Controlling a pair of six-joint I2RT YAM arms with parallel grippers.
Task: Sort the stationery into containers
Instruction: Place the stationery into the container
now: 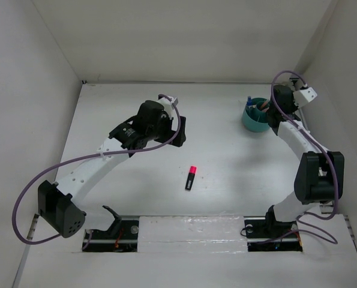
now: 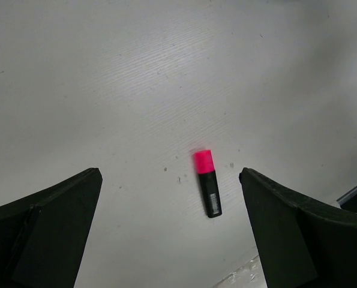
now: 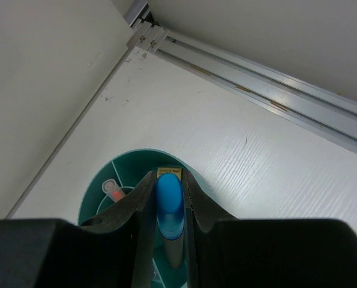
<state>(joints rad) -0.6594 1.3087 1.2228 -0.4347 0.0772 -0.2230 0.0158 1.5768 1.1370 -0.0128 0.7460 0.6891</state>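
The right gripper lowers the blue-capped tube farther into the teal cup's section (image 3: 174, 273) below next and releases it, since the tube's end already points inside.
A black highlighter with a pink cap (image 1: 191, 178) lies alone on the white table, nearer the arm bases than my left gripper (image 1: 179, 129). In the left wrist view that highlighter (image 2: 207, 183) lies below and between the wide-apart fingers of the left gripper (image 2: 170, 175), closer to the right one, untouched. The teal cup (image 1: 253, 119) stands at the back right. Directly over the cup (image 3: 94, 193), my right gripper (image 3: 168, 177) is shut on a blue-capped tube (image 3: 169, 204). A pink pen (image 3: 112, 189) stands in another compartment.
White walls close in the table on the left, back and right. The cup sits near the right wall and its metal rail (image 3: 268, 90). A yellowish label (image 3: 169, 173) shows in the cup beyond the tube. Purple cables trail along both arms.
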